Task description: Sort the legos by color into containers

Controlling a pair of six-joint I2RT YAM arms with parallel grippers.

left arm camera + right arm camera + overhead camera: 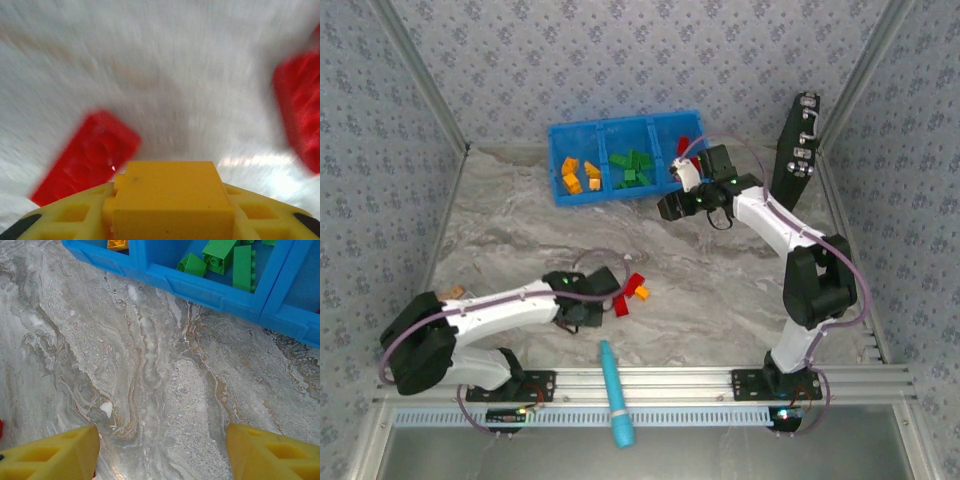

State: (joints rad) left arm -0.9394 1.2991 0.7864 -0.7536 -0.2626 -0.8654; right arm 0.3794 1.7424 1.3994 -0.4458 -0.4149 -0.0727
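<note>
The compartment with orange legos matches the lego in my left gripper and is outward of the gripper. I will next raise my left gripper, move it outward over that compartment and release the lego.
My left gripper (584,314) is low over the table's middle, shut on an orange-yellow lego (170,195) that fills the gap between its yellow fingers (65,215). Two red legos lie beside it, one at the left (85,155) and one at the right (300,115); the left wrist view is blurred. The blue tray (605,195) at the back holds orange legos (575,177) in its left compartment, green legos (632,167) in the middle one and red ones (683,147) on the right. My right gripper (162,450) hangs open over bare table just in front of the tray (200,287), nothing between its fingers.
A long teal stick (616,395) lies across the front rail between the arm bases. An upright black case (798,150) stands at the back right, behind the right arm. Patterned walls close in the table on three sides.
</note>
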